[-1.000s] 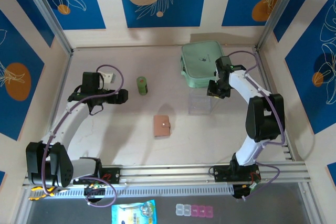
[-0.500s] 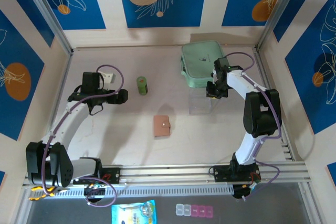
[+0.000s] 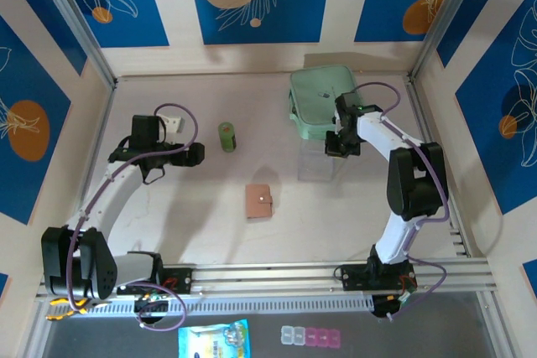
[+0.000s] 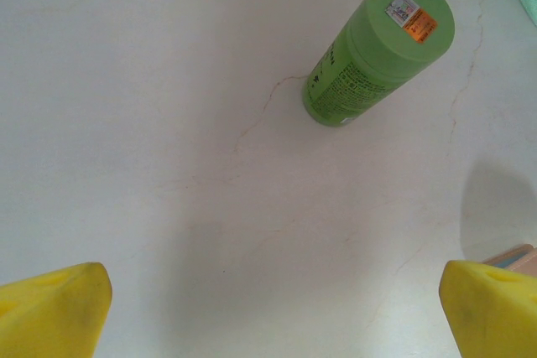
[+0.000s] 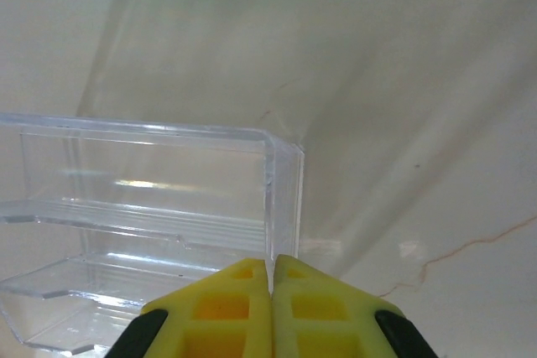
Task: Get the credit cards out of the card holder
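Next, my right gripper carries the clear box (image 3: 319, 165) across the bare table toward the green bottle, then releases the box's thin side there.
The card holder (image 3: 259, 201), a tan-pink wallet, lies closed on the table in the middle; no credit cards can be seen. Its corner (image 4: 513, 255) peeks in at the right edge of the left wrist view. My left gripper (image 3: 198, 154) hovers open to the left of it, yellow fingertips (image 4: 52, 306) wide apart over bare table. At the back right, my right gripper (image 3: 336, 146) is shut on the thin wall of the clear plastic box (image 3: 319, 165). In the right wrist view its jaws (image 5: 271, 278) pinch the box's upright corner edge (image 5: 270, 199).
A green cylindrical bottle (image 3: 226, 137) stands upright behind the card holder, also seen from the left wrist (image 4: 377, 52). The mint-green zip pouch (image 3: 320, 100) sits behind the clear box. White table walls enclose the workspace.
The right gripper has shifted a little to the left, and the clear box has slid left with it. The left arm and card holder have not moved.
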Available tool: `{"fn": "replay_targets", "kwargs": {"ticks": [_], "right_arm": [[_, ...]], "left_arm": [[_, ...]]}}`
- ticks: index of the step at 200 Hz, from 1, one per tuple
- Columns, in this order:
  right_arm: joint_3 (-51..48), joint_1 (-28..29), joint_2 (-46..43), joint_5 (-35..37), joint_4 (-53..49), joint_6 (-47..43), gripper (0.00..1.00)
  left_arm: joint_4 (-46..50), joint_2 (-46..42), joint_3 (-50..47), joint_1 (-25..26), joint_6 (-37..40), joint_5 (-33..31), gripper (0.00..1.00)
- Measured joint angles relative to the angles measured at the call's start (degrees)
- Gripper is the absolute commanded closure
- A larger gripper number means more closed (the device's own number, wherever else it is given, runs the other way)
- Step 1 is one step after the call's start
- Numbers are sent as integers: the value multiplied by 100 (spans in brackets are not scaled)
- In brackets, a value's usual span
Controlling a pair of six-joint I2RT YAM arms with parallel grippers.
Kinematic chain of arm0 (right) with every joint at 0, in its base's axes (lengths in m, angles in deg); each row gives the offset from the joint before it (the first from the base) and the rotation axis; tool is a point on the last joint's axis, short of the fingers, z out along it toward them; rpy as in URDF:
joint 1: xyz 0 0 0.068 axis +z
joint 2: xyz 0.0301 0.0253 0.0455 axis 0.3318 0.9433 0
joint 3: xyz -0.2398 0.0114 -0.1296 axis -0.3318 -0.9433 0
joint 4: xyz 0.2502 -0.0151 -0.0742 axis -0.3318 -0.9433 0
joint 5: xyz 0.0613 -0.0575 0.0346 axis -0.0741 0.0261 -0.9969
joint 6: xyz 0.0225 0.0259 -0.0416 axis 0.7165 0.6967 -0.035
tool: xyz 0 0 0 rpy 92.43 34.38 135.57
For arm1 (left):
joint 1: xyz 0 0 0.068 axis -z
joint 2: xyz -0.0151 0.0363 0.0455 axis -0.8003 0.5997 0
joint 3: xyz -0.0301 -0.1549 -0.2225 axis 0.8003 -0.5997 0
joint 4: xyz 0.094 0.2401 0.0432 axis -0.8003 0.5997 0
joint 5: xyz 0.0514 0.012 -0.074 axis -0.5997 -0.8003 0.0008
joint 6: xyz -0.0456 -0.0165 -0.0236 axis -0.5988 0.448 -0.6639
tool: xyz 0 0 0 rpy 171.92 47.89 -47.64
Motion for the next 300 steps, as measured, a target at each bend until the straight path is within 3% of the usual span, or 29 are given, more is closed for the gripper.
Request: {"fn": "replay_targets", "kwargs": {"ticks": [41,96,180,300], "right_arm": [[629,621,275,66,-286,232,93],[1991,1213,1279,79,-535,581,95],[3268,1255,2256,4,-809,903,95],[3644,1482,2509,-116,-1043,916,94]], "left_arm": [[0,-2,0,0,0,2,0],[0,-17,0,0,-4,44,0],[-2,-22,0,0,-94,168,0],[-2,-22,0,0,-138,199,0]]}}
